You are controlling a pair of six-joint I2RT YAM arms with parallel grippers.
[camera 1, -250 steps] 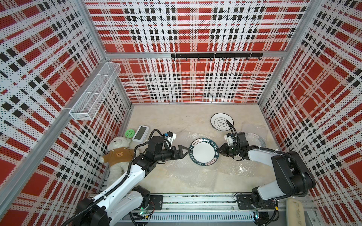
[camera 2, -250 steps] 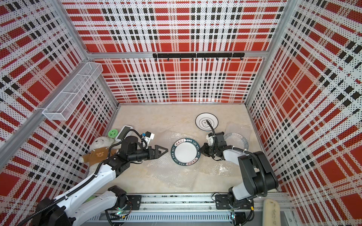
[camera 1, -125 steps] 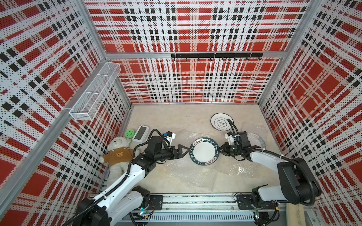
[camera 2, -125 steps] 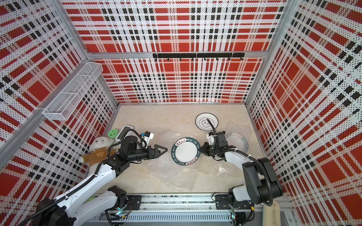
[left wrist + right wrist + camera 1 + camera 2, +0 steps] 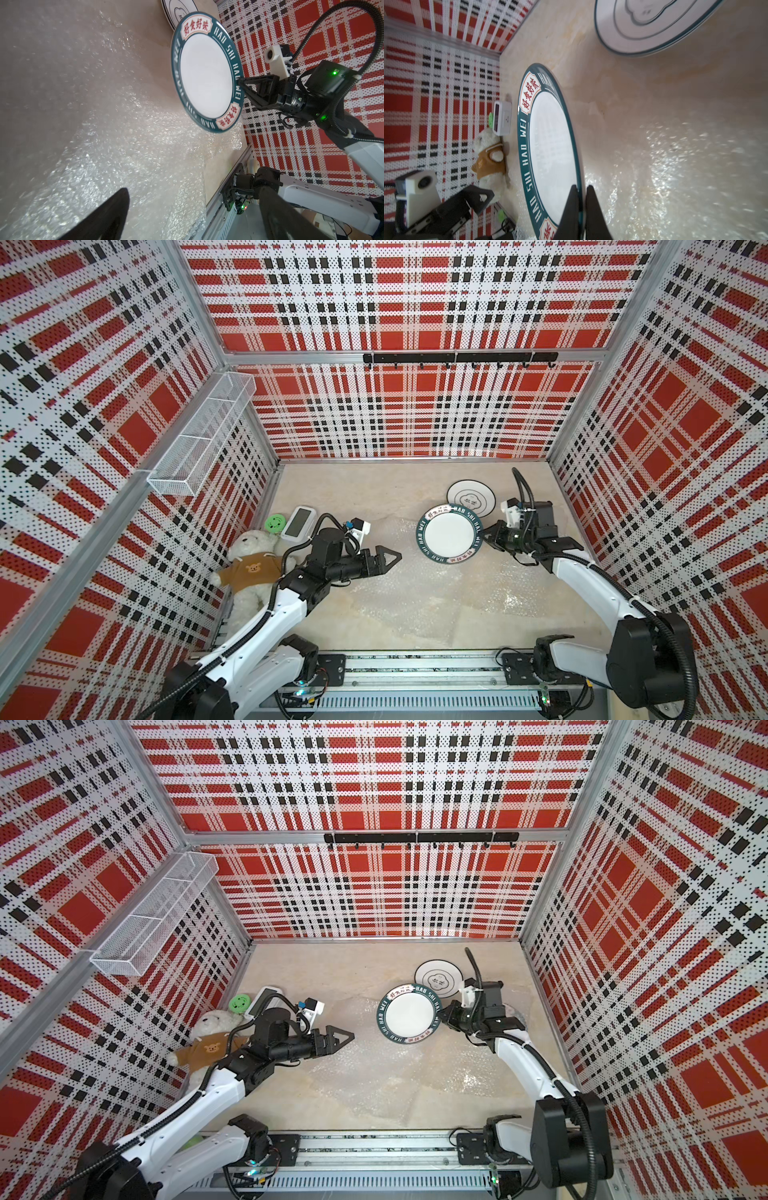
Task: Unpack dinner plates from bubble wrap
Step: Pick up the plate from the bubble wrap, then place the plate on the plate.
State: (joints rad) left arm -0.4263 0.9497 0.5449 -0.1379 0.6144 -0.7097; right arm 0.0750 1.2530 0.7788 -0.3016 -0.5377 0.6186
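Note:
My right gripper should next move outward and down, put the held plate onto the black-ringed plate (image 5: 471, 497) (image 5: 652, 20) and let go of its rim, as that one lies flat and unwrapped.
A dinner plate (image 5: 450, 535) (image 5: 409, 1020) with a white centre and a dark green lettered band hangs tilted above the bubble wrap (image 5: 415, 589) (image 5: 124, 145) spread over the table's middle. My right gripper (image 5: 484, 536) (image 5: 442, 1017) (image 5: 580, 191) is shut on its right rim, one finger on each face. A second dinner plate (image 5: 471, 498) (image 5: 654, 25), white with black ring outlines, lies flat just behind it at the back right. To the left of the held plate (image 5: 205, 72), my left gripper (image 5: 394, 558) (image 5: 193, 188) hovers open and empty over the wrap.
A teddy bear (image 5: 249, 568), a white device with a screen (image 5: 299, 522) and a small green disc (image 5: 275, 523) lie along the left wall. A wire basket (image 5: 199, 439) hangs on that wall. A black hook rail (image 5: 457, 358) runs across the back wall.
My right gripper has carried the lettered plate up, back and to the right, close to the plate at the back. The left arm has stayed where it was.

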